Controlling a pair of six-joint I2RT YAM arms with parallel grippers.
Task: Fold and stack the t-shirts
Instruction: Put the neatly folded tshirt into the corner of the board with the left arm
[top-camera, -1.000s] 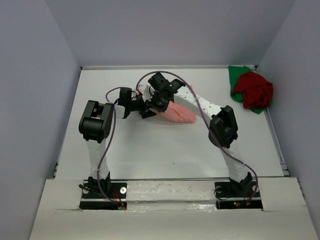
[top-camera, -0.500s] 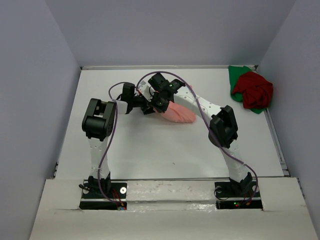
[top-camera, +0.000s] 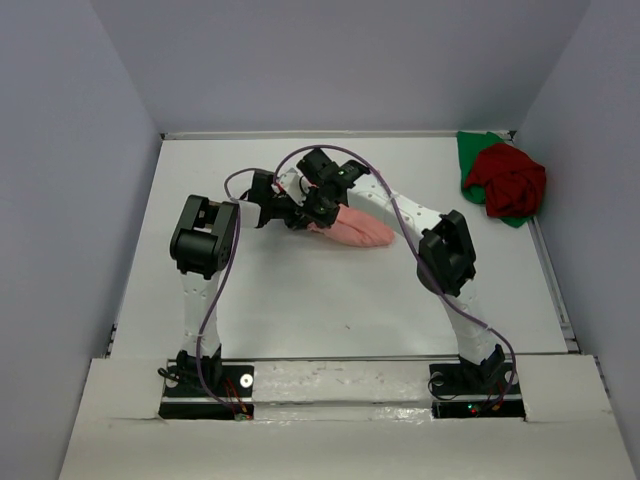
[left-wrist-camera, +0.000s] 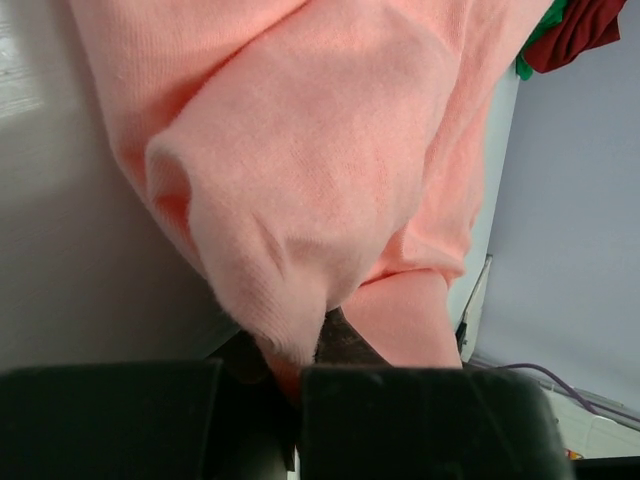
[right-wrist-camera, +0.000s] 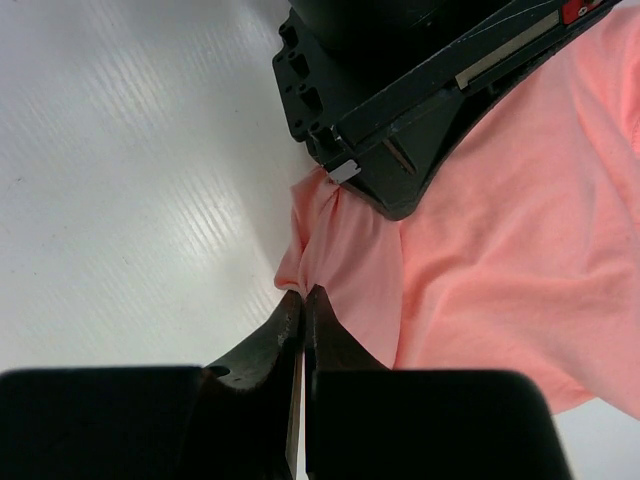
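My left gripper should bring the pink shirt to the table's far corner to the left in the top view and release it, as that corner is bare.
The salmon-pink t-shirt (top-camera: 360, 230) lies bunched in the middle of the table (top-camera: 300, 300), and both grippers meet at its left end. My left gripper (top-camera: 297, 218) is shut on a fold of the pink cloth (left-wrist-camera: 320, 150), which runs down between its jaws (left-wrist-camera: 300, 360). Just beside it, my right gripper (top-camera: 320, 208) is shut on an edge of the same shirt (right-wrist-camera: 500, 260), pinched at its fingertips (right-wrist-camera: 303, 293). The left gripper's black body (right-wrist-camera: 400, 100) fills the top of the right wrist view. The dark red t-shirt (top-camera: 510, 178) lies crumpled on the green t-shirt (top-camera: 472, 152) in the far right corner.
White walls enclose the table on the left, the back (top-camera: 330, 133) and the right. Purple cables loop over both arms above the pink shirt. The red (left-wrist-camera: 585, 30) and green (left-wrist-camera: 528, 60) shirts show far off in the left wrist view.
My left gripper has moved right onto the left end of the pink shirt and gone from open to shut on it. The right gripper has stayed shut in place.
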